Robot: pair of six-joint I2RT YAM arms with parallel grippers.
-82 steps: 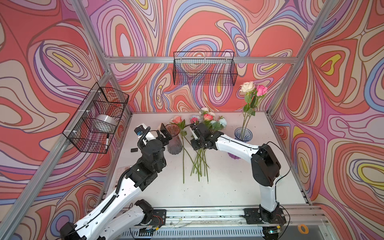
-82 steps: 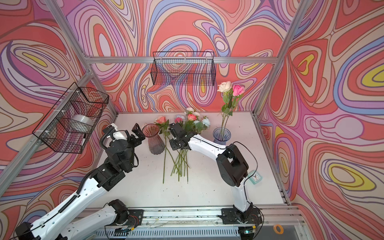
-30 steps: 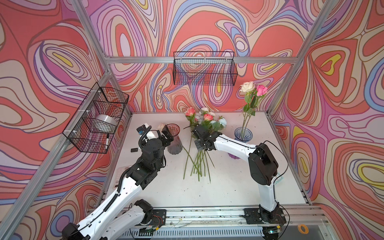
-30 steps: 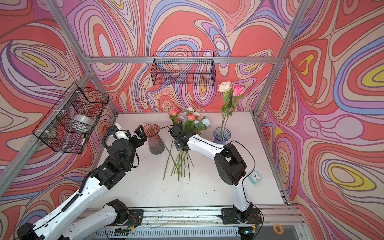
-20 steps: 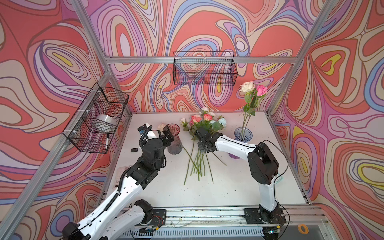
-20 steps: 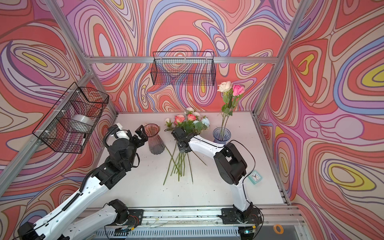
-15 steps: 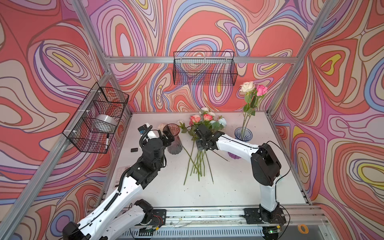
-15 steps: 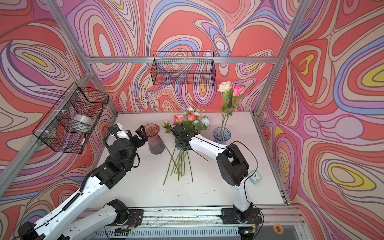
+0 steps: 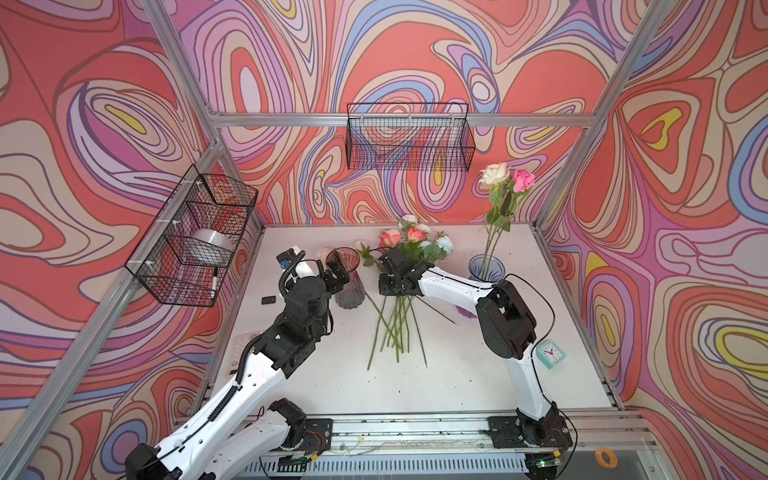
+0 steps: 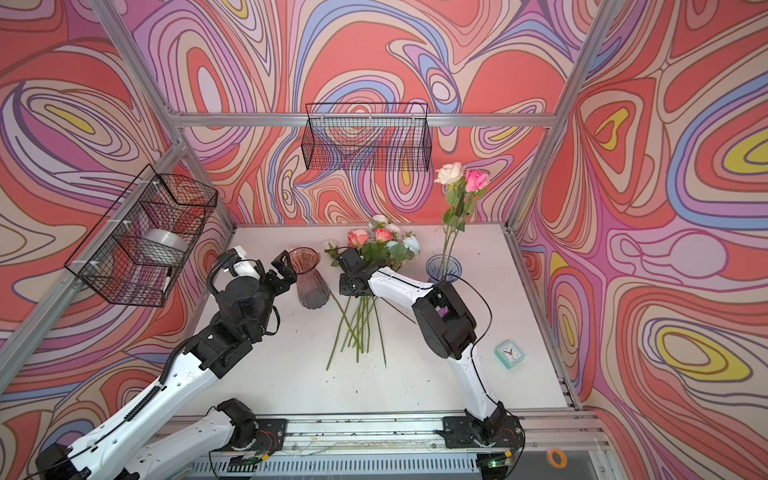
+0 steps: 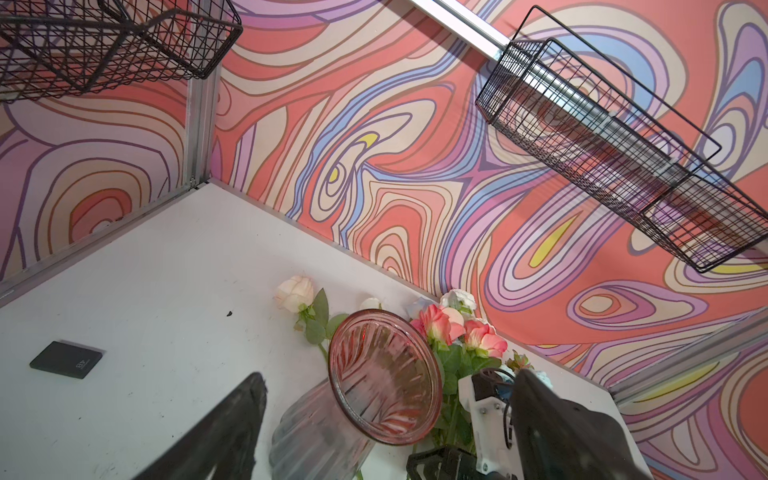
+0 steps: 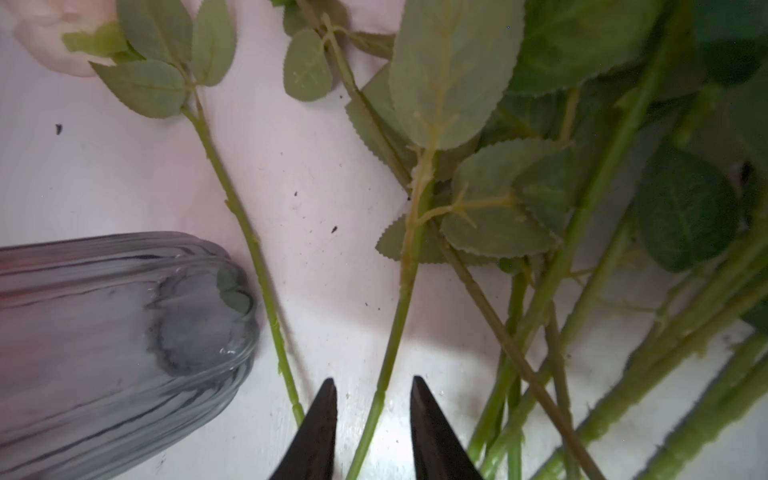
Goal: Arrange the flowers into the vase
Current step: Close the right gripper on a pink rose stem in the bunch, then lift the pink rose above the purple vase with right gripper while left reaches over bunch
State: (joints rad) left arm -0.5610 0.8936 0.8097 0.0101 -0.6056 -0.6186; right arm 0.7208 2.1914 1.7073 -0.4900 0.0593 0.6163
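Observation:
I will move my right gripper down a little onto the bare part of the green stem next and close it, because this stem is alone between the open fingers.
A ribbed pink-grey glass vase stands at the back left of the table. My left gripper is open, raised to the left of it, not touching it. The flowers lie in a loose pile just right of it, stems fanned toward the front. My right gripper is low over the stems and open; one green stem runs free between its fingertips. A white rose and a pink rose stand in a blue vase.
A cream rose lies behind the pink-grey vase. A black card lies at the left, a teal clock at the right. Wire baskets hang on the back wall and the left wall.
A second ago my right gripper held a coral rose raised over the pile. It has lowered the rose onto the pile and opened off its stem. The left arm has barely moved.

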